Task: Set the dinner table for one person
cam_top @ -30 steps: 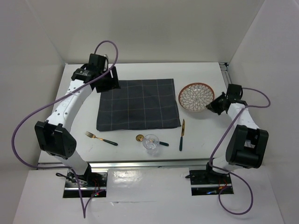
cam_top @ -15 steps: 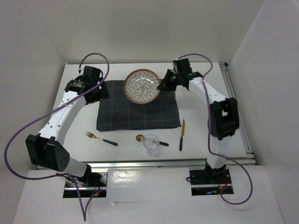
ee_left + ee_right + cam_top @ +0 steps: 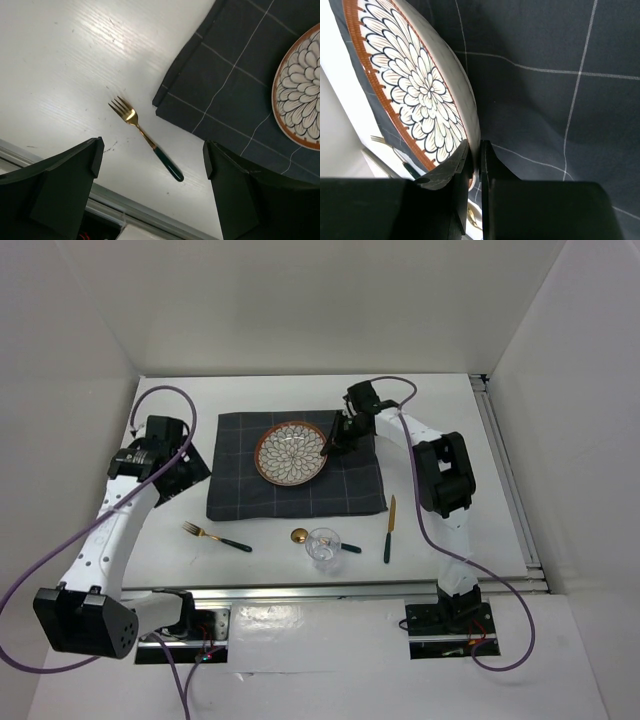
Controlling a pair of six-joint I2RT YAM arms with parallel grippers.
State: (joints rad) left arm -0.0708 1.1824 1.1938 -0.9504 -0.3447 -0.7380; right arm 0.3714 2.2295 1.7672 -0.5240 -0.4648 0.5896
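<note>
The fork's dark green handle (image 3: 236, 544) (image 3: 168, 163) lies clear of the cloth, so my left gripper moves back and down, to the right in the top view, onto it next.
A round plate (image 3: 288, 452) with a brown rim and a petal pattern sits over the dark grid cloth (image 3: 300, 495) on the white dinner table (image 3: 490, 490). My right gripper (image 3: 333, 443) is shut on the plate's right rim. In the right wrist view both fingers (image 3: 492, 170) pinch the rim of the plate (image 3: 415, 85), which tilts above the cloth (image 3: 545, 100). My left gripper (image 3: 168, 465) hangs open and empty over bare table left of the cloth. In its wrist view, the left gripper (image 3: 152, 155) stands above the gold fork (image 3: 131, 116).
Near the front edge lie a gold fork with a dark green handle (image 3: 215, 536), a gold spoon (image 3: 300, 536) beside a clear glass (image 3: 323, 545), and a knife (image 3: 389, 528). White walls close in the left, back and right sides.
The right arm carried the plate from the table's right side to over the cloth. The left arm drew back from the cloth's far left corner toward the near left, and its jaws opened.
</note>
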